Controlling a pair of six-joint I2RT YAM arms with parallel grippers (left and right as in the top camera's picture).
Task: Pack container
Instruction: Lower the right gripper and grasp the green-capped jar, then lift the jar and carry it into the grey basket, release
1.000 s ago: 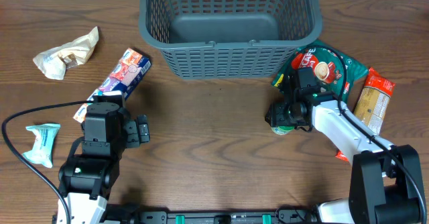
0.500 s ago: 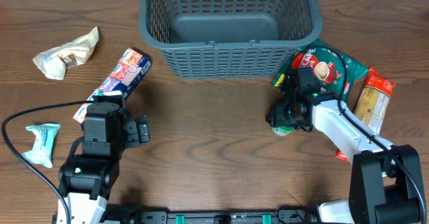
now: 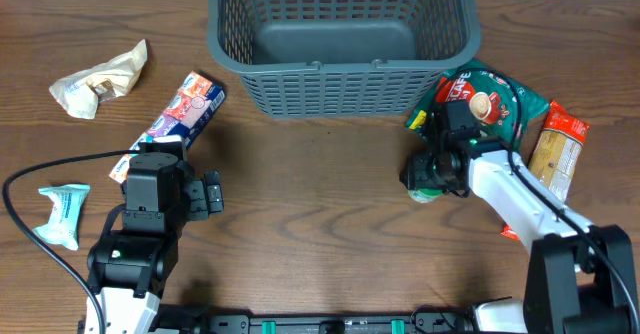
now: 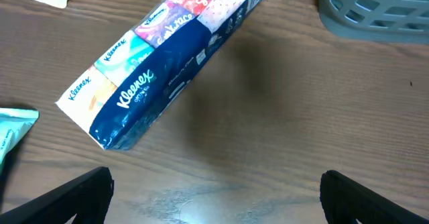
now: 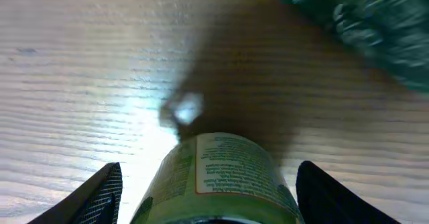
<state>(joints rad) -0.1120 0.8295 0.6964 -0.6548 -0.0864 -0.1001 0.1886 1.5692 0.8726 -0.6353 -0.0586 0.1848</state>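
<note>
The basket stands outward of the robot's right gripper, so the gripper needs to lift outward over the basket's rim, then lower and release the can [image 3: 427, 188] in the basket's near corner [image 3: 396, 50].
The container [image 3: 340, 66], a large dark grey lattice basket, stands at the back centre with nothing in it; its corner [image 4: 375, 16] shows in the left wrist view. My right gripper [image 3: 424, 174] is low over the table to the basket's front right, its fingers [image 5: 100, 194] on both sides of a green can [image 5: 221, 177] [image 3: 427, 188]; it is shut on the can. My left gripper [image 3: 212, 194] [image 4: 214, 197] stands wide open at the front left with only bare wood between its fingers. A Kleenex tissue pack [image 3: 180, 114] [image 4: 167, 70] lies just beyond it.
A dark green Nescafé coffee bag [image 3: 485, 99] and an orange packet [image 3: 555, 149] lie at the right, close behind the right arm. A crumpled beige bag [image 3: 100, 79] sits at the far left. A teal packet [image 3: 62, 214] [image 4: 13, 130] lies by the left arm.
The right gripper and the green can have shifted slightly to the right together. The left arm has not moved.
</note>
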